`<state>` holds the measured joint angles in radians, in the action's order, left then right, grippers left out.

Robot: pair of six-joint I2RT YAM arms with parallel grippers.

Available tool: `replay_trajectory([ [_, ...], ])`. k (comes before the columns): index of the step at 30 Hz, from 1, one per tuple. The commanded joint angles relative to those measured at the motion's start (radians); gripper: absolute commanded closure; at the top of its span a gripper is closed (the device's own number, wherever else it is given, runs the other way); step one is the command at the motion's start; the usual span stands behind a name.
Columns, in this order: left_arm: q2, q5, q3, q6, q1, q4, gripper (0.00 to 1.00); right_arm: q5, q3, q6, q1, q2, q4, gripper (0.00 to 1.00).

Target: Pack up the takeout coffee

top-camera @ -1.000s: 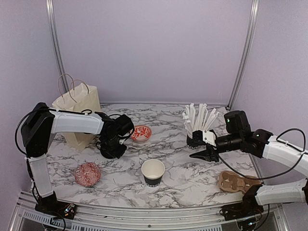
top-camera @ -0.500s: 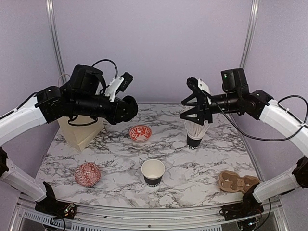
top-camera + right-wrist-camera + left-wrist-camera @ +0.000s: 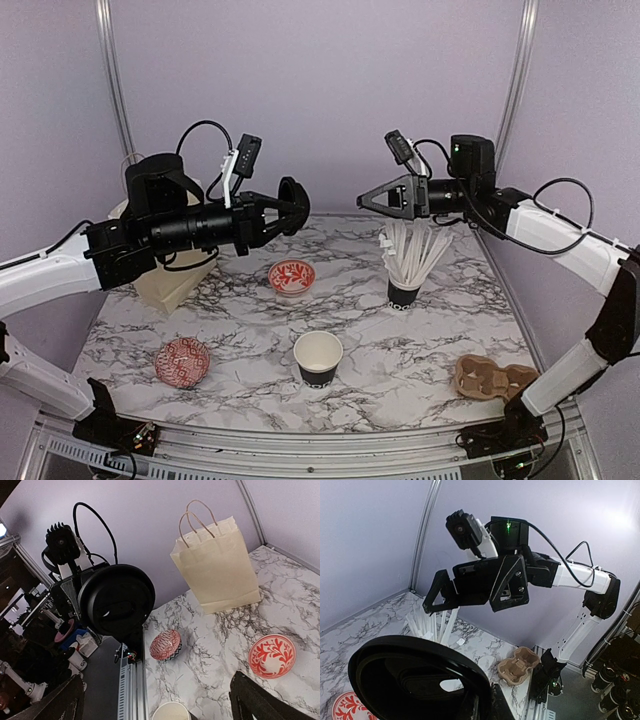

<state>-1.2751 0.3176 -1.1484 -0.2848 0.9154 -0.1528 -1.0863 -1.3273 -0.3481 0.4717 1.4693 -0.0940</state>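
The lid's raised side (image 3: 301, 206) (image 3: 116, 605) is clear of fingers, so my right gripper should move to its left in the top view and straddle it there.
The takeout coffee cup (image 3: 318, 357) stands uncovered near the table's front middle, its white rim (image 3: 172, 713) at the bottom of the right wrist view. Its round black lid (image 3: 292, 205) is held up in the air, on edge, by my left gripper (image 3: 284, 209), which is shut on it. The lid (image 3: 415, 680) fills the lower left of the left wrist view and faces the right wrist camera (image 3: 117, 600). My right gripper (image 3: 368, 200) hangs open and empty, high above the straw cup (image 3: 404, 290) and pointing left at the lid, a short gap away. Its fingers (image 3: 260, 700) frame the view.
A cream paper bag (image 3: 160, 283) stands at the back left, partly behind my left arm. Two red-and-white bowls sit on the marble, one (image 3: 292, 277) mid-back and one (image 3: 182, 361) front left. A brown cardboard cup carrier (image 3: 494, 380) lies front right.
Both arms have risen from table level and now face each other in the air. The left carried the lid up. The right gripper's jaws have spread wide.
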Motion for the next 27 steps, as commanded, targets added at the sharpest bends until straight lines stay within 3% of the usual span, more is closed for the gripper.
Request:
replay_trajectory([
  [1,-0.008,0.052,-0.004,-0.018,-0.001,-0.158,0.93,-0.093,-0.053,-0.182,0.043,0.028,0.174,0.01],
  [11,-0.042,0.11,-0.032,-0.033,0.001,-0.196,0.92,-0.118,-0.116,-0.217,0.132,0.111,0.237,0.01],
  [27,-0.086,0.157,-0.061,-0.053,0.018,-0.2,0.92,-0.128,-0.149,-0.244,0.171,0.154,0.27,0.01],
])
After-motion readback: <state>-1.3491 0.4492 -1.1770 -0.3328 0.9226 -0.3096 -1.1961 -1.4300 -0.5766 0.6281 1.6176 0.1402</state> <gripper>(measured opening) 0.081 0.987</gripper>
